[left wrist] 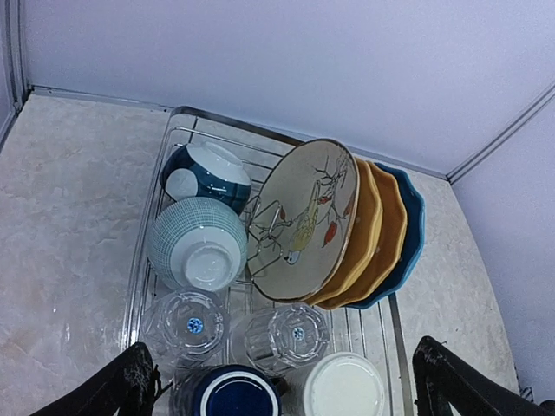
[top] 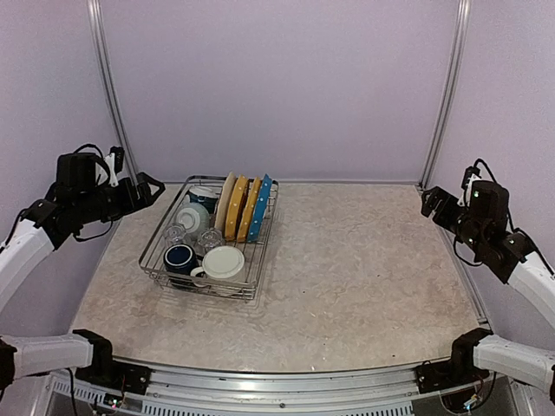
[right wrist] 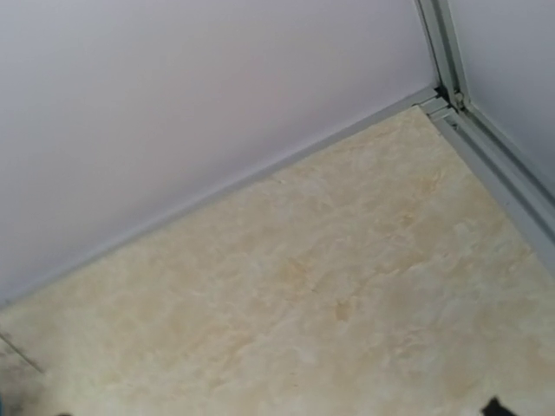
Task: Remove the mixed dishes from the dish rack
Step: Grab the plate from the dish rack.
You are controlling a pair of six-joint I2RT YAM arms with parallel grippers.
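Note:
I will move my left gripper toward the right in the top view next, because the cream bird-patterned plate [left wrist: 303,221] stands first in its row. It will go onto that plate's upper rim [left wrist: 355,192].
The dish rack [top: 261,265] stands left of the table's middle. Upright in it are a cream bird-patterned plate [left wrist: 303,221], yellow-orange plates [left wrist: 375,227] and a blue plate [left wrist: 414,232]. Beside them lie a dark blue bowl [left wrist: 205,174] and an upturned pale checked bowl [left wrist: 198,243]. Two upturned clear glasses [left wrist: 185,323] [left wrist: 286,336], a navy mug [left wrist: 234,394] and a cream mug [left wrist: 345,387] fill the near end. My left gripper [top: 149,188] hovers open above the rack's left side, holding nothing. My right gripper [top: 431,204] is open and far off at the right.
The rack sits on a marbled beige table [top: 364,260]. Lilac walls with metal corner rails [top: 442,95] close in the back and sides. In the right wrist view only the bare tabletop [right wrist: 329,295] and the wall corner show.

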